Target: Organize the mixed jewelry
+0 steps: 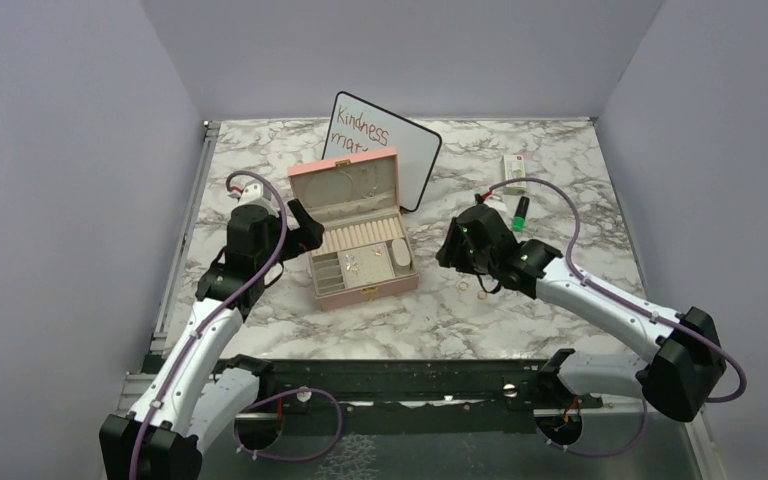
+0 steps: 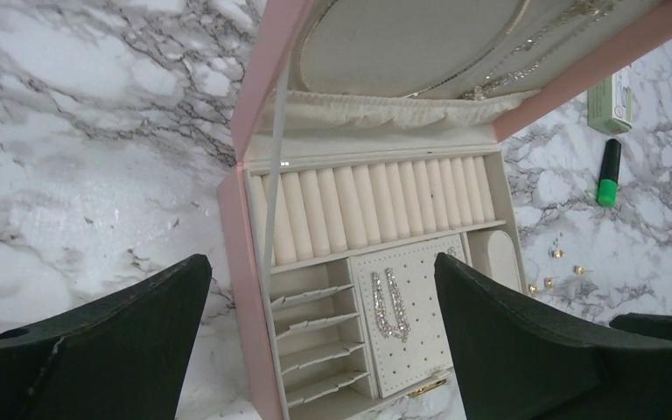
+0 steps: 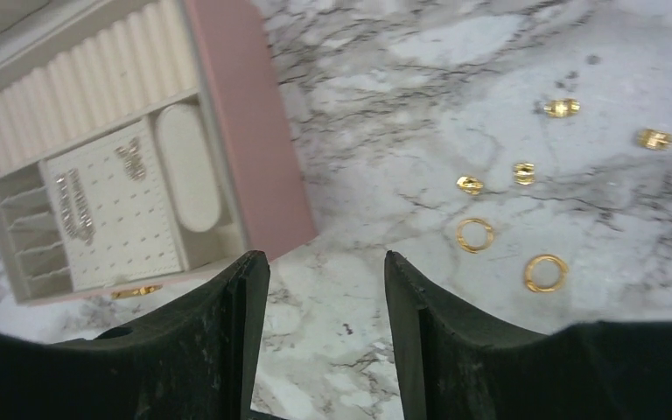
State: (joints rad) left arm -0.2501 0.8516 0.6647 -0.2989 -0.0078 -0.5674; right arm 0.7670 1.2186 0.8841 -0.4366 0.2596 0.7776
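My right gripper moves down and away from the box onto the small gold earring bit nearest it next.
The pink jewelry box stands open mid-table, with ring rolls, small slots and a dotted earring pad. A sparkly drop-earring pair sits on that pad and also shows in the right wrist view. Two gold rings and several small gold earring bits lie loose on the marble to the right of the box. They show faintly from above and in the left wrist view. My left gripper is open and empty, above the box's left side. My right gripper is open and empty over bare marble, between the box and the rings.
A small whiteboard with red writing leans behind the box. A green marker and a white-green packet lie at the back right. A chain hangs in the lid. Grey walls enclose the table.
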